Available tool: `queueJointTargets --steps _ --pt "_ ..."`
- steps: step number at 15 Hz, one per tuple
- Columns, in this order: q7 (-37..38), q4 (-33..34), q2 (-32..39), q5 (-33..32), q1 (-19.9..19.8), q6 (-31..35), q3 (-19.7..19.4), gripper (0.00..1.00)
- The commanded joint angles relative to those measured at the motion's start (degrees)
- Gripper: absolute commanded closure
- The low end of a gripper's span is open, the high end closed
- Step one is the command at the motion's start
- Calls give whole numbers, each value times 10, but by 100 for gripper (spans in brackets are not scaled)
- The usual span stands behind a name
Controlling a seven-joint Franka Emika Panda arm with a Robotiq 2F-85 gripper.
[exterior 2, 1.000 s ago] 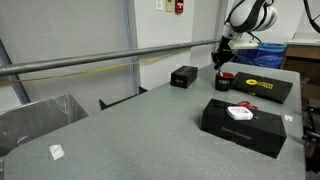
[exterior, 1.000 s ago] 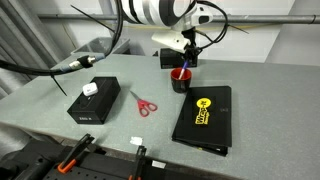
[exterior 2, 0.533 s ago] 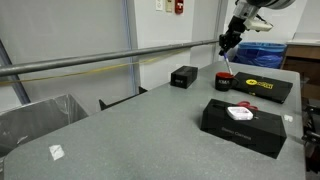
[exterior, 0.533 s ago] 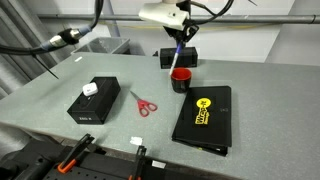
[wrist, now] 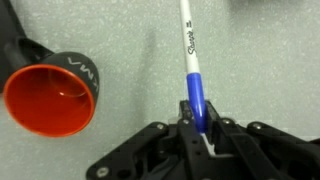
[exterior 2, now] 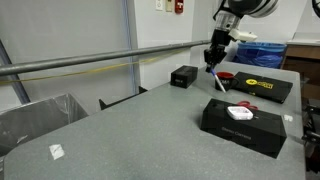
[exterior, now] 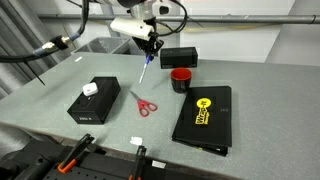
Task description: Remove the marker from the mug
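Note:
My gripper will lower the marker [exterior: 146,71] it is holding onto the grey table next to the mug next.
My gripper [exterior: 152,47] is shut on the marker [exterior: 146,71], a thin stick with a blue cap end and white barrel, and holds it in the air, hanging down to the left of the mug [exterior: 180,79]. The mug is dark outside, red inside, and stands empty on the grey table. In the wrist view the marker [wrist: 190,60] runs up from between my fingers [wrist: 197,125], and the mug [wrist: 48,95] lies to the left, apart from it. The gripper [exterior 2: 213,55], marker [exterior 2: 217,80] and mug [exterior 2: 226,78] also show in an exterior view.
Red-handled scissors [exterior: 144,104] lie on the table below the marker. A black box with a white object [exterior: 94,102] sits left of them. A flat black case with a yellow label [exterior: 203,116] lies right of the mug. A small black box [exterior: 178,57] stands behind the mug.
The gripper has lifted the marker out of the mug and carried it left, away from the mug, over the table near the scissors.

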Motion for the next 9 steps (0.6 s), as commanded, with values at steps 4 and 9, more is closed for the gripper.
queueJointTargets --steps 4,9 --pt "56 95 128 -62 32 -4 -17 96" --pt "46 90 112 -62 26 -13 -17 36"
